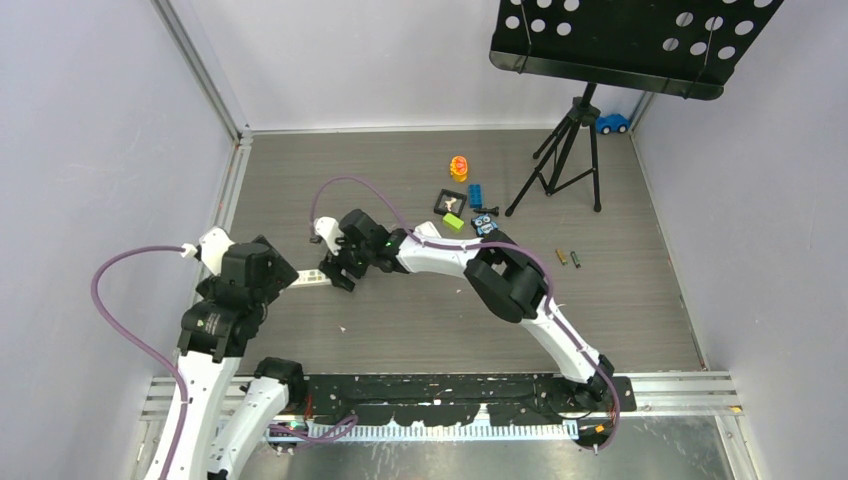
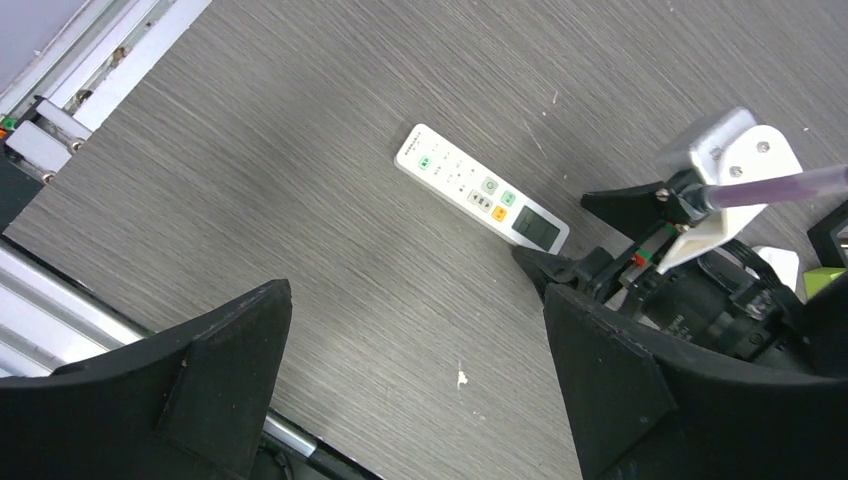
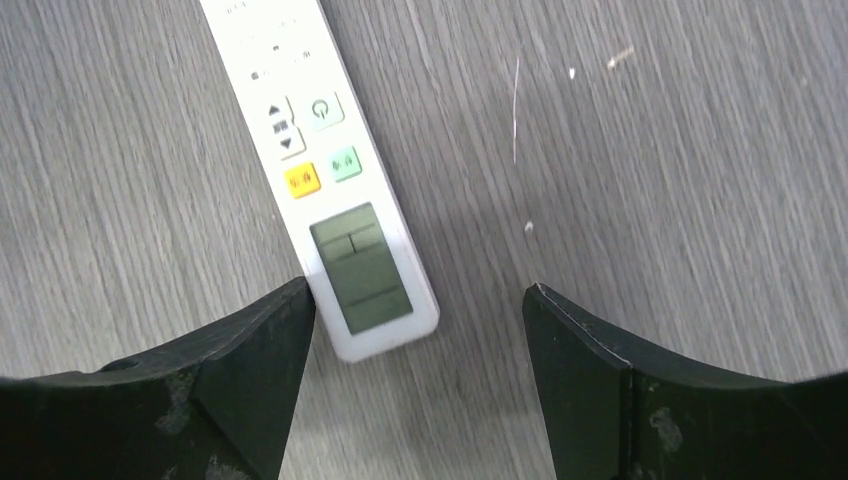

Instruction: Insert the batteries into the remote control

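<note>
The remote lies with its display end between my right gripper's open fingers. My right gripper will next stay low above the table and close onto the long edges of the remote's display end (image 3: 370,280).
The white remote control (image 1: 310,281) lies face up on the table, with a dark grey-green display at one end and green and orange buttons. It shows in the left wrist view (image 2: 480,187) and in the right wrist view (image 3: 320,170). My right gripper (image 3: 415,295) is open just above the table; the remote's display end lies between its fingers, close to the left finger (image 3: 260,350). It also shows in the top view (image 1: 338,276). My left gripper (image 2: 415,295) is open and empty, a little short of the remote. Two small dark batteries (image 1: 569,258) lie on the table to the right, far from both grippers.
A black tripod (image 1: 565,150) carrying a perforated black tray (image 1: 630,40) stands at the back right, with a blue toy car (image 1: 612,123) beside it. Small items lie mid-table: an orange toy (image 1: 459,167), a blue block (image 1: 475,195), a black frame (image 1: 450,203) and a green block (image 1: 454,222).
</note>
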You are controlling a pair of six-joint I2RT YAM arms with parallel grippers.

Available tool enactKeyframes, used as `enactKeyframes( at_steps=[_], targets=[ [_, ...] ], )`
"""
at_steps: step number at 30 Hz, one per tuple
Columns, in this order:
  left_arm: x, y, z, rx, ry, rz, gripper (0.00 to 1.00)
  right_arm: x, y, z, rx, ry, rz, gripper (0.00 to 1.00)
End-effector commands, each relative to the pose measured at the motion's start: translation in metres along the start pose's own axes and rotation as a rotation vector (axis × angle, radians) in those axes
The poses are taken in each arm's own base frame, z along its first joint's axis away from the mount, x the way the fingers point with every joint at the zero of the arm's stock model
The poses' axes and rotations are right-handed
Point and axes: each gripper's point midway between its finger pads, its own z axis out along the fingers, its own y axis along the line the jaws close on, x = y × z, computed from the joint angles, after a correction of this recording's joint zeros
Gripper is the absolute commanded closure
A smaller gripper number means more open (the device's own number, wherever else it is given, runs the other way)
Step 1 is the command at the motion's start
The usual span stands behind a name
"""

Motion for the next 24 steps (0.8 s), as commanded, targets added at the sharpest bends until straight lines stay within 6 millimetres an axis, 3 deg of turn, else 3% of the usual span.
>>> enactKeyframes(
  at_steps=[1,4,6,8,10,13,18,24],
  targets=[
    [-0.018,0.006,-0.014,-0.004,-0.059,-0.020,0.00,0.006,0.011,0.023,-0.042,0.005,-0.099,0.20],
    [-0.020,0.006,-0.018,0.009,-0.068,-0.019,0.00,0.010,0.013,0.032,-0.009,0.033,-0.153,0.24],
    [-0.021,0.006,-0.020,0.017,-0.073,-0.022,0.00,0.009,0.010,0.035,0.046,0.037,-0.167,0.32],
    [-0.023,0.006,-0.021,0.022,-0.082,-0.032,0.00,-0.001,0.001,0.035,0.144,0.016,-0.139,0.42],
    [-0.025,0.005,-0.023,0.033,-0.094,-0.047,0.00,-0.009,-0.007,0.029,0.205,0.001,-0.087,0.61],
    [-0.028,0.003,-0.025,0.052,-0.112,-0.061,0.00,-0.025,-0.007,0.014,0.219,-0.053,-0.013,0.81],
    [-0.028,-0.007,-0.023,0.112,-0.122,-0.068,0.00,-0.068,-0.019,-0.033,0.268,-0.227,0.223,0.87],
    [-0.016,-0.065,-0.031,0.428,-0.062,-0.028,0.00,-0.104,-0.022,-0.109,0.052,-0.455,0.601,0.87]
  ],
)
